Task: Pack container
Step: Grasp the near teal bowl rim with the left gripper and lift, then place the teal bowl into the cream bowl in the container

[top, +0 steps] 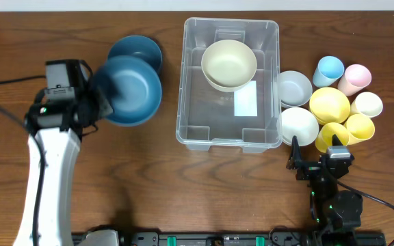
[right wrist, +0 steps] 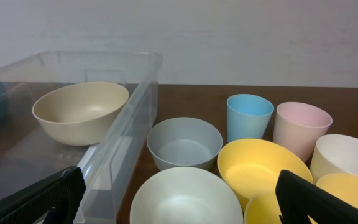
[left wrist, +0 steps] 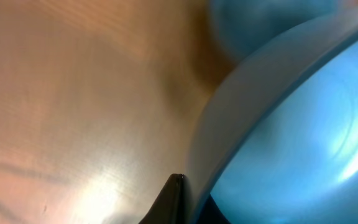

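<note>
My left gripper will next lift the dark blue bowl outward over the side of the container, then lower it into the beige bowl (top: 229,64), which is empty.
The clear container (top: 204,117) stands mid-table with a white label on its floor and a beige bowl (top: 229,63) at its far end. My left gripper (top: 100,102) is shut on the rim of a dark blue bowl (top: 130,90), left of the container. In the left wrist view one dark finger (left wrist: 171,200) presses the outside of that blue bowl (left wrist: 303,137). My right gripper (top: 318,162) is open near the front edge, with nothing between its fingers. The right wrist view has the container (right wrist: 126,118) at left, holding the beige bowl (right wrist: 81,111).
A second blue bowl (top: 137,50) rests behind the held one. Right of the container crowd a grey bowl (top: 294,87), white bowl (top: 298,125), yellow bowl (top: 330,104), blue cup (top: 328,70), pink cup (top: 355,78), cream cup (top: 366,104) and yellow cups (top: 359,127).
</note>
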You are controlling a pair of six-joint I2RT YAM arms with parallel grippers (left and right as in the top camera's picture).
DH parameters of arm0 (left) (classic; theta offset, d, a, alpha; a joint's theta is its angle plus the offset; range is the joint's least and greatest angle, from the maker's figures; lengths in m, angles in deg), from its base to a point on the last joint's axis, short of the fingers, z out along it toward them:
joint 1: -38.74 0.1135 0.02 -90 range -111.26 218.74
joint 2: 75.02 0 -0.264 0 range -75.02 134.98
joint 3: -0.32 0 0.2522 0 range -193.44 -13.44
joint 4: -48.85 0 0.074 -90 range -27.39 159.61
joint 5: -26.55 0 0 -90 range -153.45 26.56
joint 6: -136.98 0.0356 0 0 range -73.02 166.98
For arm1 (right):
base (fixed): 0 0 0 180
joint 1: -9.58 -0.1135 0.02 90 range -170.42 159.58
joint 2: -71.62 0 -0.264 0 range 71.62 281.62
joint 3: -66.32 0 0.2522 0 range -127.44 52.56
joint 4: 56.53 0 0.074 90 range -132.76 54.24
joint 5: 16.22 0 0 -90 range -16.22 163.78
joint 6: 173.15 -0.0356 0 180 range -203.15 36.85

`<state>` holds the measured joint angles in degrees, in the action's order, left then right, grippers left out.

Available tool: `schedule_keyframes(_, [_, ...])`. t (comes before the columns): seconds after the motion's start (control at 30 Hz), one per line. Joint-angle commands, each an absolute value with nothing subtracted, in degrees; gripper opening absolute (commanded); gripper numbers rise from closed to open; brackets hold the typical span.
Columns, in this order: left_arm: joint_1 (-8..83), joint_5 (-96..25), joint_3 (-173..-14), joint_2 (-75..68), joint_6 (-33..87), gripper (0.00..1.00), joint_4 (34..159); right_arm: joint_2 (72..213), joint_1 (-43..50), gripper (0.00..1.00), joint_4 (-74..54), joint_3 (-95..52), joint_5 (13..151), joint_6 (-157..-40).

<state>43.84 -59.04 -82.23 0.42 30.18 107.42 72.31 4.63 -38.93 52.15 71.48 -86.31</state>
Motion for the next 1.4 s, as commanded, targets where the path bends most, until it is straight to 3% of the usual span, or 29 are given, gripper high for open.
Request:
schedule_keyframes(0.0, [41.1,-53.9,-86.1,-2.9,28.9,0.06,104.3,72.0,5.3,0.99,-38.7,52.2,71.5,-85.7])
schedule_keyframes(0.2, [32.8,-45.4,-89.9,-1.9,28.9,0.06,96.1,72.0,5.3,0.99,-38.7,52.2,71.5,-85.7])
schedule_keyframes(0.57, [15.6,-46.8,-96.0,10.5,29.8,0.06,85.3,72.0,5.3,0.99,-38.7,52.2,71.5,-85.7])
schedule_keyframes(0.93, [14.2,-52.8,-115.8,29.6,35.1,0.06,96.7,72.0,5.3,0.99,-38.7,52.2,71.5,-85.7])
schedule_keyframes(1.37, [13.8,-58.6,-116.4,39.3,35.6,0.06,95.8,72.0,5.3,0.99,-38.7,52.2,71.5,-85.7])
